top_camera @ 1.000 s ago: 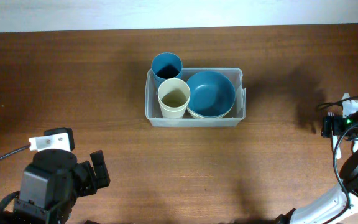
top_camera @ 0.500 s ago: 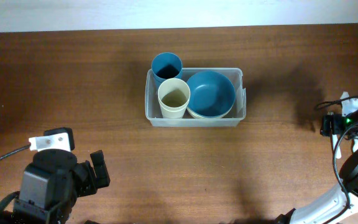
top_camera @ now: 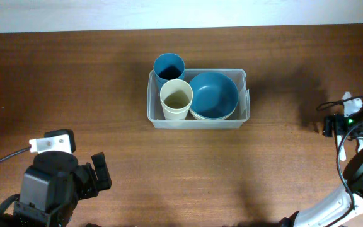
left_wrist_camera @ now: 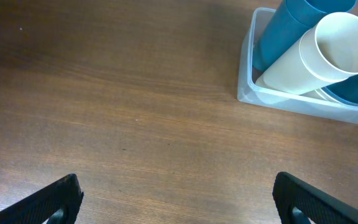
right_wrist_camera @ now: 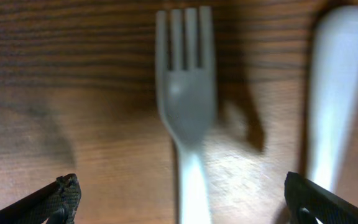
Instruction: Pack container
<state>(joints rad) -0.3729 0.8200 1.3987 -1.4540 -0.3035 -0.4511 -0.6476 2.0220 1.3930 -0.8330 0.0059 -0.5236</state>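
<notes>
My right gripper lowers onto the white fork's handle [top_camera: 341, 149] [right_wrist_camera: 193, 183] next and closes just behind the fork's head. The handle lies below, between my open fingers.
The clear plastic container [top_camera: 197, 122] stands at the table's middle back. It holds a blue cup [top_camera: 169, 65], a cream cup [top_camera: 176, 98] and a blue bowl [top_camera: 213, 94] on a cream bowl. In the left wrist view the container [left_wrist_camera: 291, 104] is at the top right, with the blue cup [left_wrist_camera: 288, 31] and the cream cup [left_wrist_camera: 319, 56]. My left gripper [left_wrist_camera: 179, 199] is open and empty over bare wood, high at the front left [top_camera: 99, 173]. My right gripper [right_wrist_camera: 182, 199] is open at the far right [top_camera: 340, 123], just above a white fork [right_wrist_camera: 185, 93] that lies between its fingers.
A second white utensil [right_wrist_camera: 334, 81] lies just right of the fork, blurred. Both utensils lie near the table's right edge [top_camera: 351, 101]. The right arm's cable loops beside them. Bare brown wood lies between the container and both grippers.
The right gripper has shifted slightly at the far right edge. The left arm and the container's contents have not moved.
</notes>
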